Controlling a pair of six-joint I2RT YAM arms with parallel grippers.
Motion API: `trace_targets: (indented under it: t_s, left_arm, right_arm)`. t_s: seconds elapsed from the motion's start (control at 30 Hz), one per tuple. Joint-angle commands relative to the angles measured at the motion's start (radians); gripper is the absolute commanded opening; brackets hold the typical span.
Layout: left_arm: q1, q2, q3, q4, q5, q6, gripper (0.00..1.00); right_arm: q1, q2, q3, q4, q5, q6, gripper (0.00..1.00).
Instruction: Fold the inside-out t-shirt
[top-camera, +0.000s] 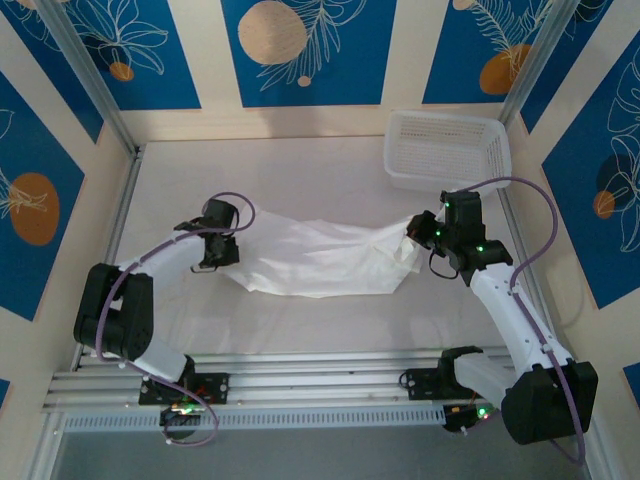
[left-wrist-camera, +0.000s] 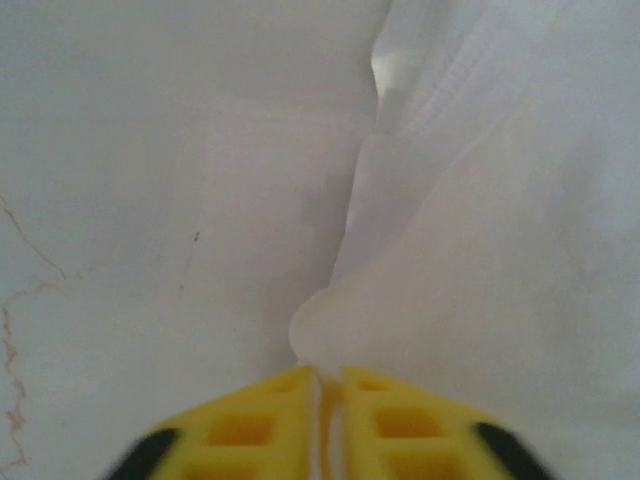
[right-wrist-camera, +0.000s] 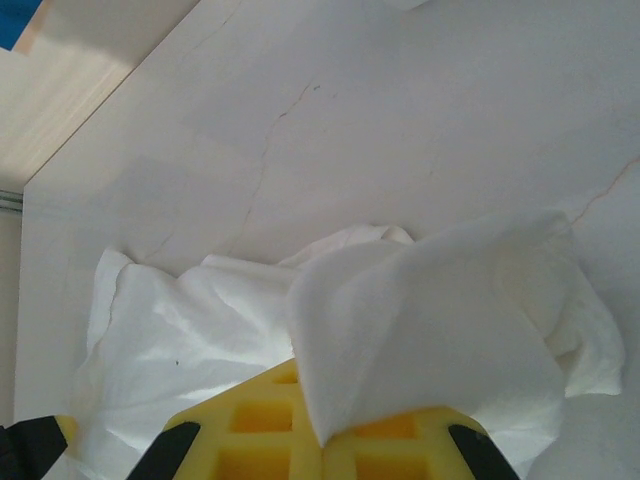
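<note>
The shirt's cloth lies crumpled, so my right gripper will carry the shirt's end up and then outward over the bare tabletop (top-camera: 358, 168) beside the mesh basket and release it.
The inside-out t-shirt (top-camera: 320, 258) is a thin white cloth stretched across the middle of the table between both arms. My left gripper (top-camera: 222, 248) is shut on its left edge. In the left wrist view the yellow fingers (left-wrist-camera: 250, 425) pinch a fold of the t-shirt (left-wrist-camera: 480, 250) at the left gripper (left-wrist-camera: 325, 385). My right gripper (top-camera: 413, 229) is shut on the shirt's right end. In the right wrist view a flap of the t-shirt (right-wrist-camera: 440, 330) drapes over the yellow fingers (right-wrist-camera: 260, 425) of the right gripper (right-wrist-camera: 325, 440).
A white plastic mesh basket (top-camera: 446, 148) stands at the back right, just behind the right arm. Metal rails (top-camera: 300, 385) run along the near edge. Walls close in the table on three sides.
</note>
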Motion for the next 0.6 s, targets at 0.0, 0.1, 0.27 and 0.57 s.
trace_targets:
  t_s: [0.0, 0.1, 0.27, 0.57]
  left_arm:
    - [0.013, -0.013, -0.003, 0.004, -0.009, -0.009, 0.0]
    - [0.052, -0.099, 0.07, -0.022, 0.05, 0.003, 0.0]
    - [0.194, -0.326, 0.384, 0.038, 0.287, -0.04, 0.0]
    - [0.276, -0.43, 0.863, 0.002, 0.317, -0.064, 0.0]
  right_arm:
    - [0.004, -0.022, 0.033, -0.006, 0.014, -0.005, 0.0]
    - [0.003, -0.022, 0.082, 0.021, 0.021, 0.018, 0.0]
    - [-0.005, 0.038, 0.469, 0.045, 0.059, -0.006, 0.0]
    - [-0.065, 0.003, 0.876, 0.056, 0.209, -0.019, 0.0]
